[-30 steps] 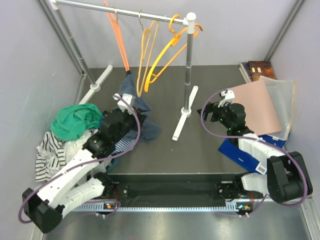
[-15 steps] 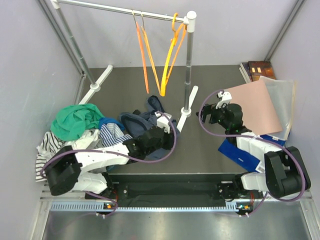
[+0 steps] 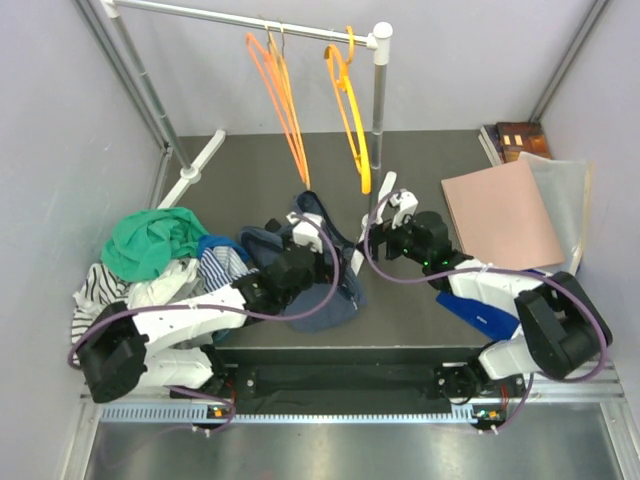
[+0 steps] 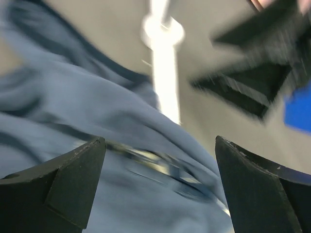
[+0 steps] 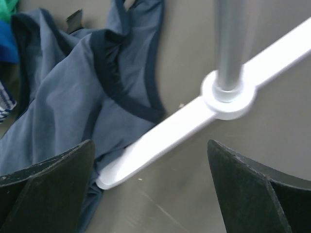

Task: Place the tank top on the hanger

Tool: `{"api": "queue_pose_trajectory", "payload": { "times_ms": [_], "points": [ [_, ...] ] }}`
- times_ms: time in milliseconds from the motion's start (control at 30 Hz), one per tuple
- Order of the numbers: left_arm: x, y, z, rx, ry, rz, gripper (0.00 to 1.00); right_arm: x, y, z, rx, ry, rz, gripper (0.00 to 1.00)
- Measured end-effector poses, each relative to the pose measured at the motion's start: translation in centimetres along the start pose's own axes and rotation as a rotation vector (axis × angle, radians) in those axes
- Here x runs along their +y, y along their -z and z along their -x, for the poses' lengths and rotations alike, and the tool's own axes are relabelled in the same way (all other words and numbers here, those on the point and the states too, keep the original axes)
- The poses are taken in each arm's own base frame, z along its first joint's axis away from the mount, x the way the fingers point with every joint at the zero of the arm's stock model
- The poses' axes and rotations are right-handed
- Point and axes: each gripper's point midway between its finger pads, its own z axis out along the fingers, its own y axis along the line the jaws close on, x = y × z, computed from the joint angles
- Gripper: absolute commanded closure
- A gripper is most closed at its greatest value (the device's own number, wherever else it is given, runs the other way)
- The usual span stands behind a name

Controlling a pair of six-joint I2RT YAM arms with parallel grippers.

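My left gripper will next go to the left in the top view and lower onto the tank top's fold (image 3: 273, 237) beside the dark tag, because that fold is outside its fingers.
The navy tank top (image 3: 325, 305) lies crumpled on the table against the rack's near foot, its straps (image 3: 312, 207) pointing toward the rack. My left gripper (image 3: 333, 266) is just above it and open; in the left wrist view the blurred blue cloth (image 4: 107, 121) fills the space under the open left gripper (image 4: 158, 143). My right gripper (image 3: 372, 240) is open beside the white rack foot (image 5: 184, 124); the right wrist view shows the tank top (image 5: 97, 97) to the left of the right gripper (image 5: 150, 145). The amber hanger (image 3: 352, 120) hangs bare on the rail.
A redder orange hanger (image 3: 280, 90) hangs left of the amber one. The rack pole (image 3: 378, 100) rises behind the grippers. A green garment (image 3: 150, 240) and striped cloth (image 3: 100, 295) are piled at left. A pink sheet (image 3: 500, 215), books (image 3: 520, 135) and a blue item (image 3: 480, 310) lie at right.
My left gripper has opened and let go of the tank top, which now lies by the rack foot. The right arm swung left to the foot. Both hangers have swung.
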Motion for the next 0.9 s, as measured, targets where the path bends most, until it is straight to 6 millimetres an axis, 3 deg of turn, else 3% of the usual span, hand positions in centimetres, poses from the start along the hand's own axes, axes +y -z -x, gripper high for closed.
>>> {"api": "queue_pose_trajectory", "payload": {
  "times_ms": [133,233,333,367,433,467,600,800,900],
  "points": [
    [5.0,0.0,2.0,-0.051,0.075,0.124,0.01,2.1,-1.5,-1.2,0.046,-0.009,0.069,0.04],
    [8.7,-0.1,1.2,-0.036,0.115,0.222,0.02,3.8,-2.5,-1.9,0.07,-0.021,0.127,0.1],
    [10.6,0.0,-0.1,0.0,0.14,0.275,0.06,5.7,-3.4,-2.6,0.097,-0.03,0.193,0.25],
    [11.3,-0.1,-0.3,0.007,0.158,0.292,0.08,6.0,-3.6,-2.6,0.099,-0.035,0.206,0.37],
    [13.0,-0.4,-0.7,0.016,0.199,0.333,0.12,7.4,-3.9,-3.0,0.118,-0.037,0.251,0.53],
    [13.8,-0.4,-0.8,0.02,0.216,0.353,0.13,8.0,-4.0,-3.2,0.125,-0.042,0.269,0.7],
    [17.1,-1.1,-2.1,0.045,0.294,0.434,0.23,9.9,-3.8,-3.9,0.155,-0.049,0.33,0.99],
    [19.5,-2.5,-6.0,0.159,0.34,0.494,0.37,12.2,-2.9,-5.2,0.204,-0.038,0.386,1.0],
    [19.6,-3.1,-6.0,0.166,0.35,0.486,0.51,14.0,-1.7,-6.0,0.245,-0.016,0.427,0.98]
  ]
}}
